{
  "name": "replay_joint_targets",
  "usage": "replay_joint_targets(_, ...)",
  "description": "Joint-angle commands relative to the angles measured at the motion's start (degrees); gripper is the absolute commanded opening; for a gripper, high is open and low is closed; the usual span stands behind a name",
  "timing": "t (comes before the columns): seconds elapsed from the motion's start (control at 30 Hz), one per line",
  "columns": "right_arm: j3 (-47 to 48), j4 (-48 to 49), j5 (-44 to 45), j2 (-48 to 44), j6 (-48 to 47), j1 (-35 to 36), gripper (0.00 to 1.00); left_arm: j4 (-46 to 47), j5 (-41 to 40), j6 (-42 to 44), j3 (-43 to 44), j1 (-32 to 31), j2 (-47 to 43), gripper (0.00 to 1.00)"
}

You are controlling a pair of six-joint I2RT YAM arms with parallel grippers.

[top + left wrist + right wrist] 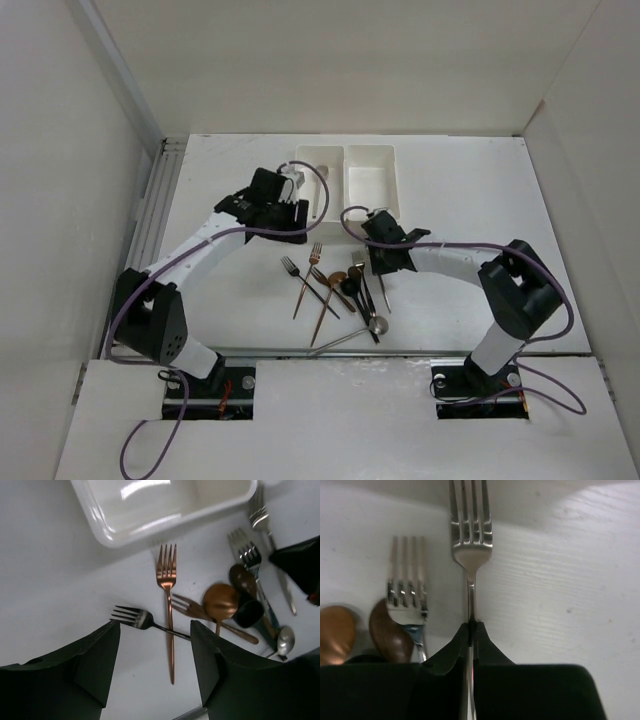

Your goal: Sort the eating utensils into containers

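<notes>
The right gripper lifts the silver fork up over the near rim of the empty white container (374,185), which stands outward, next and releases it above the container's clear bottom.
Several eating utensils (340,290) in silver, copper and black lie in a loose pile on the white table, in front of the two white containers, the left one (322,160) and the right one (372,178). My right gripper (381,262) is at the pile's right edge. In its wrist view it (472,627) is shut on the handle of a silver fork (471,555) that lies low over the table. My left gripper (292,208) is open and empty, in front of the left container (165,510) and above a copper fork (167,575) and a black fork (132,616).
A second silver fork (407,597), a dark spoon (390,637) and a copper spoon (335,632) lie just left of the held fork. A small silver item (307,172) shows in the left container. White walls enclose the table on three sides.
</notes>
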Motion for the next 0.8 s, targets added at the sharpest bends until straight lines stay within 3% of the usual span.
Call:
replay_joint_targets(0.0,-3.33,-2.42,1.48,-3.11,0.26,-1.15,0.00,-1.76,2.84,-1.97,-4.36,-1.18,2.58,0.55)
replay_joint_targets(0.23,-2.47,-12.96,10.52,-16.47,1.32,4.65,0.00,-0.61,5.82,-3.29,-6.92,-1.18,6.45,0.53)
replay_joint_targets(0.43,11.75,-17.28,14.92,-22.02,-3.50,5.36,0.00,-0.09,7.16,-3.29,-7.45,-2.32,10.58,0.53)
replay_joint_targets(0.5,17.97,-12.39,17.73,-20.10,-6.75,4.84,0.00,-0.09,7.16,-3.29,-7.45,-2.32,11.11,0.55)
replay_joint_targets(0.63,29.51,-4.21,18.27,-5.90,-12.47,-1.22,0.00,0.44,7.16,-3.29,-6.66,-2.32,15.23,0.56)
replay_joint_targets(0.77,39.88,0.39,12.14,8.25,-15.02,-8.78,0.00,-0.26,7.16,-3.29,-4.11,-1.80,17.26,0.57)
